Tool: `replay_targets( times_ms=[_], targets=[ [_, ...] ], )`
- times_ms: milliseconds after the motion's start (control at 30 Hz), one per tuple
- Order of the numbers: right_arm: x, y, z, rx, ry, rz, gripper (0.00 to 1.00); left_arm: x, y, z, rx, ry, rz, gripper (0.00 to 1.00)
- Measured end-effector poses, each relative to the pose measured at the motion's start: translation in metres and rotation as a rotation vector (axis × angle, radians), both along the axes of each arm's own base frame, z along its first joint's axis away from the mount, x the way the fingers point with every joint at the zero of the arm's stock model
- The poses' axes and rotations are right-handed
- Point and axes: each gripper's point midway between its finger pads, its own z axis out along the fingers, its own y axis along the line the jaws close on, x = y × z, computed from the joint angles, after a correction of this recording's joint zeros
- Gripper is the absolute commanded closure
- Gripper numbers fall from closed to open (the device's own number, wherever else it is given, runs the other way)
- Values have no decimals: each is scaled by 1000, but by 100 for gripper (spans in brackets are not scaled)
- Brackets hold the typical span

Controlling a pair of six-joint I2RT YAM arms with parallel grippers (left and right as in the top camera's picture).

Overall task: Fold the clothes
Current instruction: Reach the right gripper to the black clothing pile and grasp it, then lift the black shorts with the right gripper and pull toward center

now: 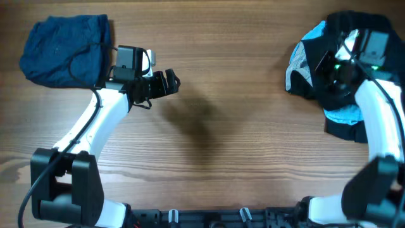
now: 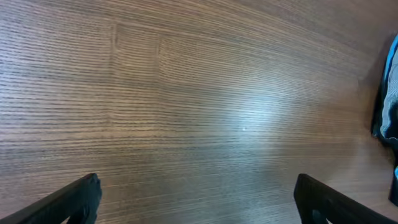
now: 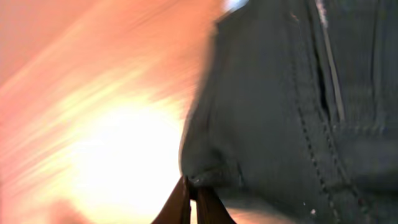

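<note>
My right gripper is holding the dark garment's edge and should next carry it left in the overhead view, over the heap's light blue edge, and let go, since the light blue edge lies that way.
A folded dark blue garment [image 1: 64, 49] lies at the far left of the table. A heap of dark and light blue clothes [image 1: 316, 63] lies at the far right; its edge shows in the left wrist view [image 2: 387, 106]. My left gripper [image 1: 169, 82] is open and empty over bare wood [image 2: 196, 186], right of the folded garment. My right gripper [image 1: 335, 69] is up above the heap. In the right wrist view its fingers [image 3: 194, 198] are shut on an edge of a dark stitched garment [image 3: 292, 112].
The wooden table [image 1: 209, 139] spans the view. The left arm's white link [image 1: 88, 126] runs from the front left toward the middle. The right arm [image 1: 380, 126] stands along the right edge.
</note>
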Motion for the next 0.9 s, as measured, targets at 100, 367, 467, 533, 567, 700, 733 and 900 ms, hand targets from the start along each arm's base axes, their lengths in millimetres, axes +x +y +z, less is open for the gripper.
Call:
replay_targets(
  times_ms=[100, 367, 467, 533, 567, 700, 733, 900],
  targets=[
    [-3, 37, 60, -9, -91, 131, 96, 2, 2, 3, 7, -12, 6, 0],
    [-47, 198, 226, 4, -359, 561, 96, 7, 32, 66, -3, -155, 86, 1],
    [-67, 209, 269, -3, -449, 582, 96, -2, 30, 67, -11, -131, 76, 0],
    [-75, 202, 275, -30, -442, 548, 95, -7, 26, 64, -13, -108, 64, 0],
    [-77, 195, 269, -51, -405, 513, 94, -9, 24, 64, -14, -102, 57, 1],
    [-74, 163, 224, -154, -200, 351, 67, -11, 18, 63, -20, -99, 41, 0],
    [-71, 156, 211, -177, -145, 309, 60, -11, 18, 64, -21, -99, 40, 0],
    [-36, 122, 133, -267, 131, 118, 32, -11, 21, 62, -5, -93, 50, 0]
  ],
)
